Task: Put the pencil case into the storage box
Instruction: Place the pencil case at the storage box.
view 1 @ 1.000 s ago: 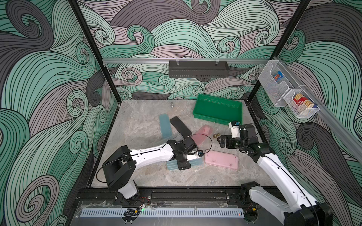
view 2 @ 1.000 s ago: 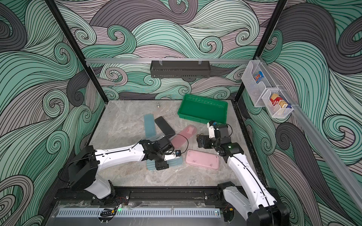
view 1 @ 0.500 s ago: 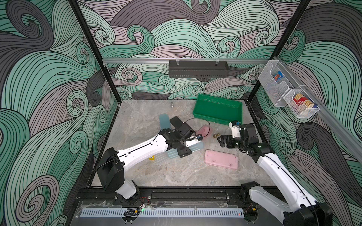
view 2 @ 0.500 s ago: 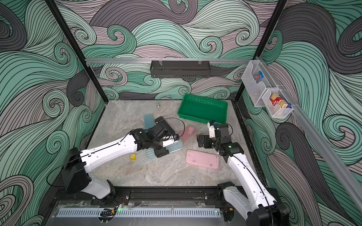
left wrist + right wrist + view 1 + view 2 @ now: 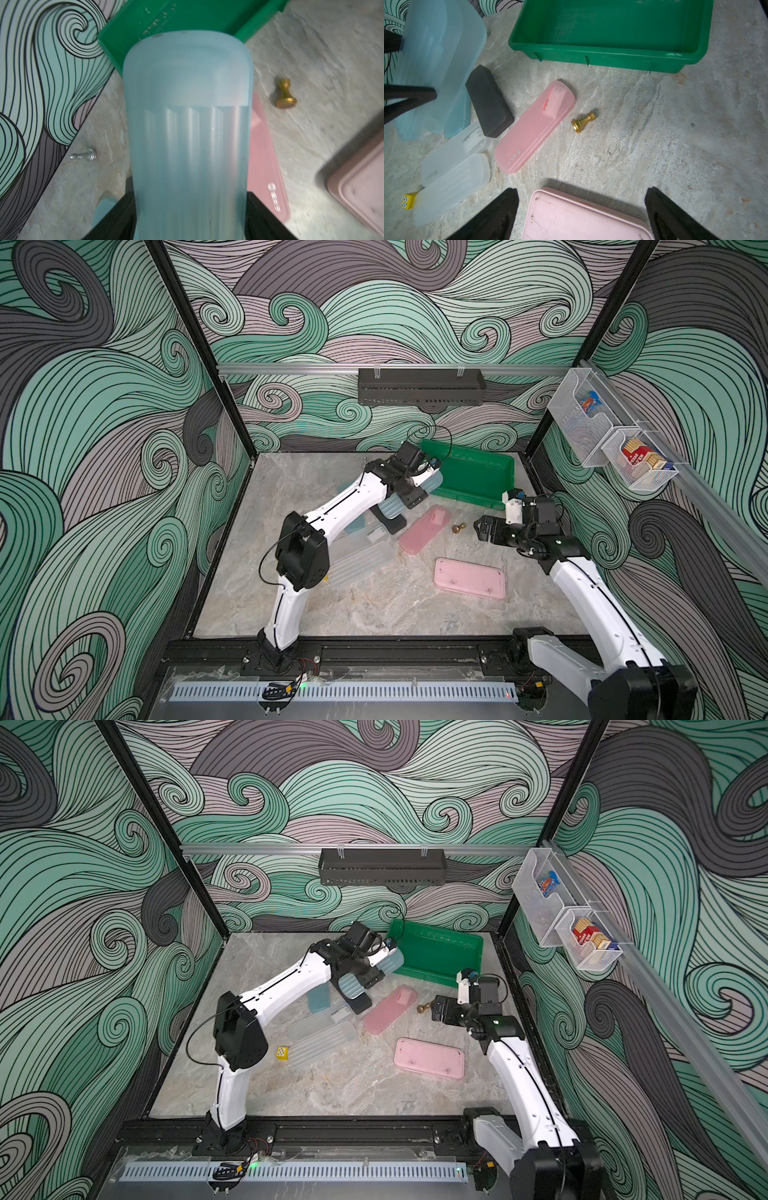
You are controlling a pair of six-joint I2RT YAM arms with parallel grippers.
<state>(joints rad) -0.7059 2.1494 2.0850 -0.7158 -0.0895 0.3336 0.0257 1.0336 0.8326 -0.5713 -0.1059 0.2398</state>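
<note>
The box's nearest short end (image 5: 445, 462) (image 5: 192, 18) is outward of my left gripper and below it, and only the case's far end is over the box's short end, so my left gripper will next move outward, turn, lower and release.
My left gripper (image 5: 413, 489) (image 5: 189, 218) is shut on a light blue translucent pencil case (image 5: 434, 481) (image 5: 187, 93), which hangs above the table. The case's far end reaches over the near left corner of the green storage box (image 5: 473, 472) (image 5: 166, 14). The box (image 5: 591, 56) stands at the back right with nothing inside it. My right gripper (image 5: 478, 529) (image 5: 581, 190) hovers open just beyond a flat pink pencil case (image 5: 469, 583) (image 5: 581, 218), without touching it.
On the table lie a slim pink case (image 5: 419, 529), a black case (image 5: 488, 101), clear cases (image 5: 361, 560), a teal case (image 5: 319, 998), a gold chess rook (image 5: 583, 121), a silver chess piece (image 5: 83, 155) and a yellow die (image 5: 282, 1052).
The left arm has lifted the blue pencil case from the front middle and carried it back and right to the storage box's corner. The right arm has moved slightly back and to the right.
</note>
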